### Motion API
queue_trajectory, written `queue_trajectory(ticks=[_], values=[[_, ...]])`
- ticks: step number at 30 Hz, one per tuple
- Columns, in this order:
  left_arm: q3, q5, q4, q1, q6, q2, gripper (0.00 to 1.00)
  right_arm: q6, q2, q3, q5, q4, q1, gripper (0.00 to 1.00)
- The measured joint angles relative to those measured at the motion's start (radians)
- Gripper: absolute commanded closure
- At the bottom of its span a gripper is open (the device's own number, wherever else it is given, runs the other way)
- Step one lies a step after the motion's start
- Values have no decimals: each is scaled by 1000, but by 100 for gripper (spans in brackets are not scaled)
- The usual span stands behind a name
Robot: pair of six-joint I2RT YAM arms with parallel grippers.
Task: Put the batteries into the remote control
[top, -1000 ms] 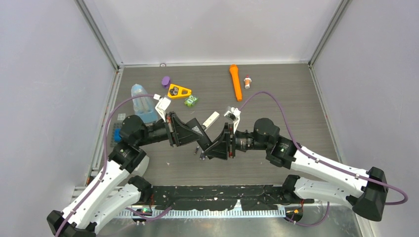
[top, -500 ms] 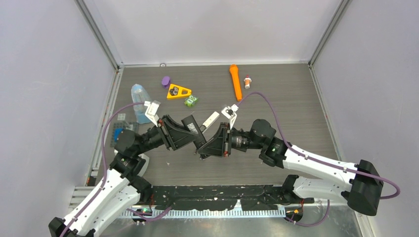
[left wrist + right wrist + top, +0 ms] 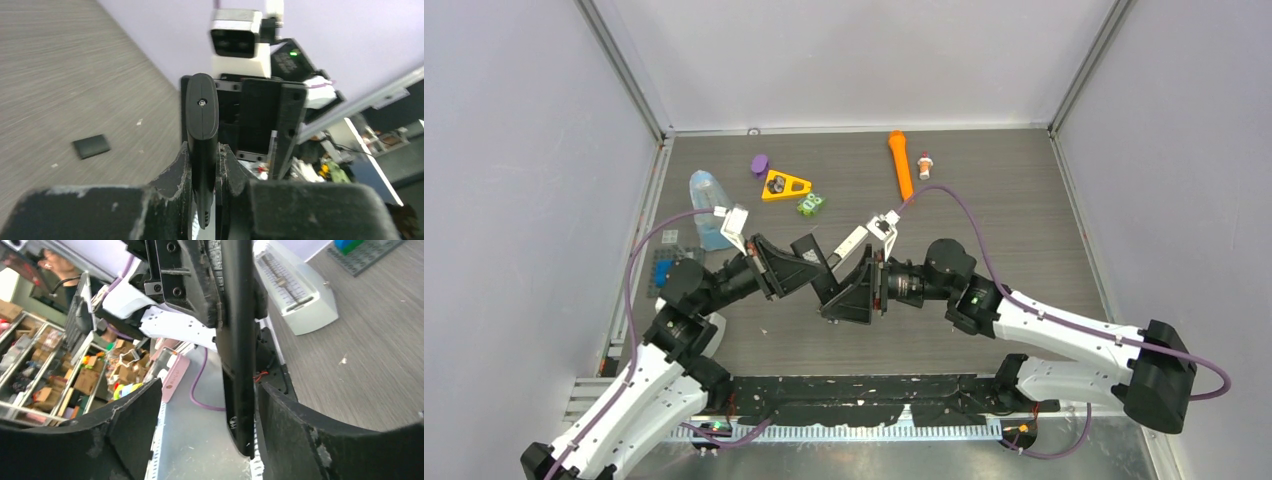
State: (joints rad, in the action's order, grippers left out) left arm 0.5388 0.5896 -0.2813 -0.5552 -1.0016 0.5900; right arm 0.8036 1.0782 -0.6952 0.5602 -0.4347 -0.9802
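The fingers of my right gripper draw off the remote control [image 3: 202,115] next, turn downward and go down to the tabletop below, since my left gripper holds the remote.
My left gripper [image 3: 203,155] is shut on the remote control [image 3: 202,115], a slim black body seen edge-on and held above the table. In the top view the left gripper [image 3: 817,265] meets the right gripper [image 3: 832,298] at mid-table, and the dark remote blends into them there. My right gripper [image 3: 207,395] stands open around the far end of the remote control [image 3: 239,340]. That end lies close against one finger [image 3: 285,420], with a wide gap to the other. The batteries are hidden in all views.
A small black flat cover [image 3: 91,146] lies on the table under the grippers. A white bar [image 3: 851,241] lies just behind them. At the back are an orange torch [image 3: 901,165], a yellow triangle [image 3: 785,185], a green piece [image 3: 810,204], a purple piece [image 3: 759,163] and a clear bottle [image 3: 706,205].
The right gripper has opened and let go of the remote. The left gripper loosened briefly and is shut on it again. Both arms shifted slightly left, the left one also towards the front.
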Motion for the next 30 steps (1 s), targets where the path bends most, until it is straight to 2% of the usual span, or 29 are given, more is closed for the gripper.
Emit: queue_trajectory(ticks=[3,5,10,13,14,15,17,19,25,30], values=[[40,-109,184,0,101,-32,100,-51,-23,-27,-65,113,-1,19],[76,-204,300,-2,157,-67,100,-85,-40,-56,-129,211,-1,22],[109,-475,500,0,294,-208,100,-145,-21,-172,-339,492,-1,38],[110,-581,569,0,332,-267,100,-140,88,-255,-449,616,-4,41],[111,-614,594,0,340,-282,100,-122,151,-292,-500,659,-9,44],[112,-645,618,0,349,-296,100,-109,213,-319,-536,689,-14,52],[114,-689,658,0,357,-319,100,-75,328,-370,-600,751,-32,62],[125,-725,702,0,365,-339,100,-25,465,-464,-656,850,-55,65],[173,-780,765,0,387,-365,100,128,815,-818,-804,1069,-115,64],[180,-804,788,0,399,-373,100,241,885,-857,-858,1171,-151,58]])
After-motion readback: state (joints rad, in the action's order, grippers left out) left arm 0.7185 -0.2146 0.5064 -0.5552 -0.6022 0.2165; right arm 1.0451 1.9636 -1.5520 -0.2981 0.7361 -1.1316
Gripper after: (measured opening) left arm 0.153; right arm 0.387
